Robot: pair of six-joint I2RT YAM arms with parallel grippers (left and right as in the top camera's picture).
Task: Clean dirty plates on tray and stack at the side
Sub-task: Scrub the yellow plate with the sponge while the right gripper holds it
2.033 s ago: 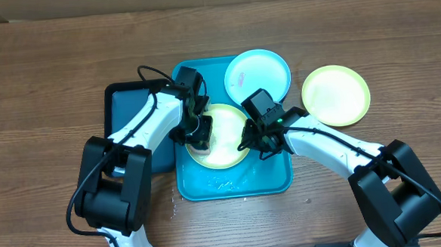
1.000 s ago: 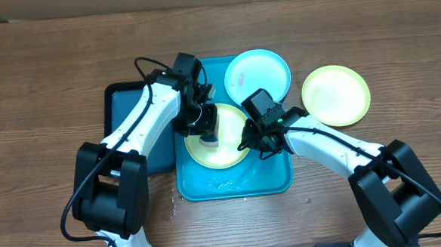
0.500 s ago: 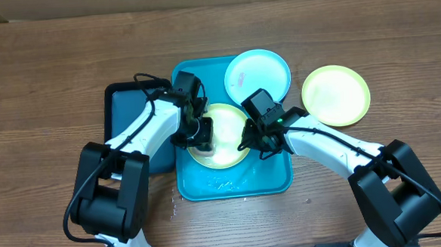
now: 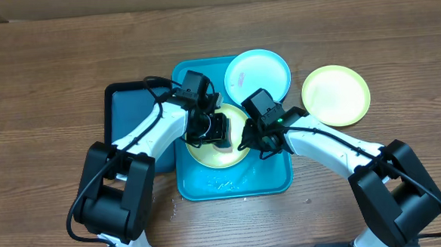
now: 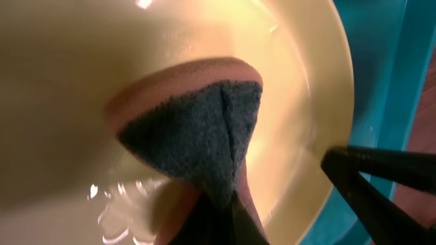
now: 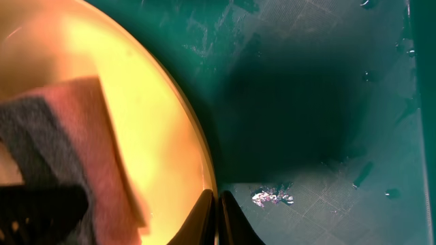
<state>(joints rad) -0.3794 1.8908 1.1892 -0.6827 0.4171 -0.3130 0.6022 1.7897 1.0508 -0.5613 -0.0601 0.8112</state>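
Note:
My left gripper rises next, crosses to the left in the overhead view and lowers to release the sponge in the navy tray, as the held plate is smear-free.
A yellow-green plate (image 4: 224, 155) lies on the turquoise tray (image 4: 269, 180). My left gripper (image 4: 219, 132) is shut on a pink sponge with a dark grey scouring face (image 5: 197, 129), pressed flat on that plate's wet centre (image 5: 300, 82). My right gripper (image 4: 246, 142) is shut on the plate's right rim (image 6: 197, 136), one finger inside and one outside the edge. A light blue plate (image 4: 257, 75) with a pink smear rests over the tray's back right corner. A second yellow-green plate (image 4: 335, 95) lies on the table to the right.
A dark navy tray (image 4: 126, 121) sits against the turquoise tray's left side, under my left arm. Water drops (image 4: 224, 185) lie on the tray floor near its front edge. Wooden table surrounds everything.
My left gripper has slid the sponge to the right across the plate, after earlier moving toward the back and returning. The right gripper and the plates have stayed put.

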